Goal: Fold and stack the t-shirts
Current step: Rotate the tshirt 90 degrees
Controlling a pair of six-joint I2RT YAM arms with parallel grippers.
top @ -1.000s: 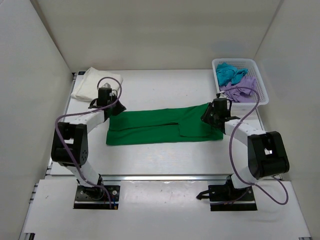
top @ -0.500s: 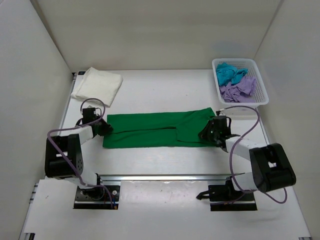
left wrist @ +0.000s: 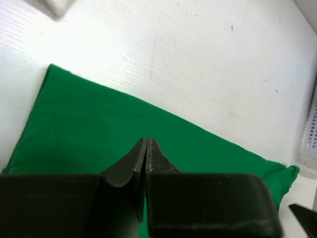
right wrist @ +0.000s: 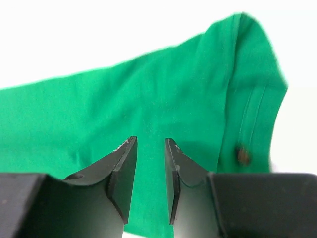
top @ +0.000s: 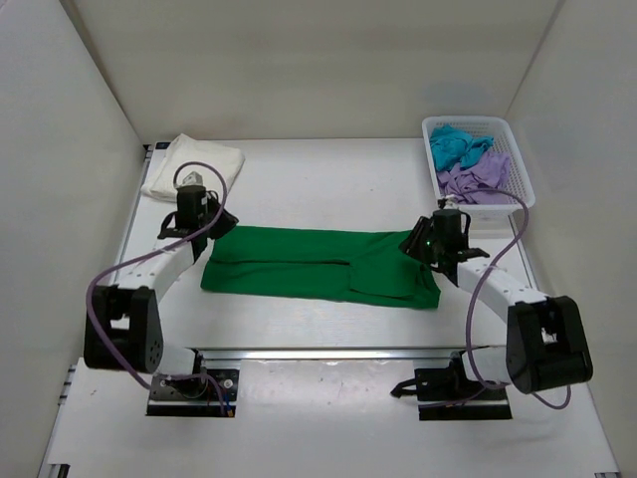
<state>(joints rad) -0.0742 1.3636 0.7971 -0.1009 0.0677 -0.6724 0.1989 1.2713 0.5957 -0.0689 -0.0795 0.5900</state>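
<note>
The green t-shirt's end (top: 227, 263) by the cream-white t-shirt (top: 194, 164) lies back from my left gripper, so my left gripper should go up and move back over that end to open its empty fingers.
The bright green t-shirt (top: 299, 264) lies flat across the middle of the table, folded into a long strip. My left gripper (top: 211, 229) hovers at its left end; in the left wrist view the gripper (left wrist: 147, 141) is shut over the green cloth (left wrist: 99, 129) with nothing between the pads. My right gripper (top: 420, 245) is at the strip's right end, and in its own view the gripper (right wrist: 151, 141) stands open just above the cloth (right wrist: 124, 109), gripping nothing. A folded cream-white t-shirt (top: 194, 164) lies at the back left. The teal (top: 456, 146) and lilac (top: 480, 179) t-shirts sit crumpled in the basket.
The white lattice basket (top: 521, 164) stands at the back right corner against the right wall. White walls close in the table on the left, back and right. A metal rail (top: 328, 352) runs along the near edge by the arm bases.
The right gripper has opened and let go of the green shirt's right end, which now lies flat. The left gripper has moved back and up from the strip's left edge. The shirt sits slightly nearer.
</note>
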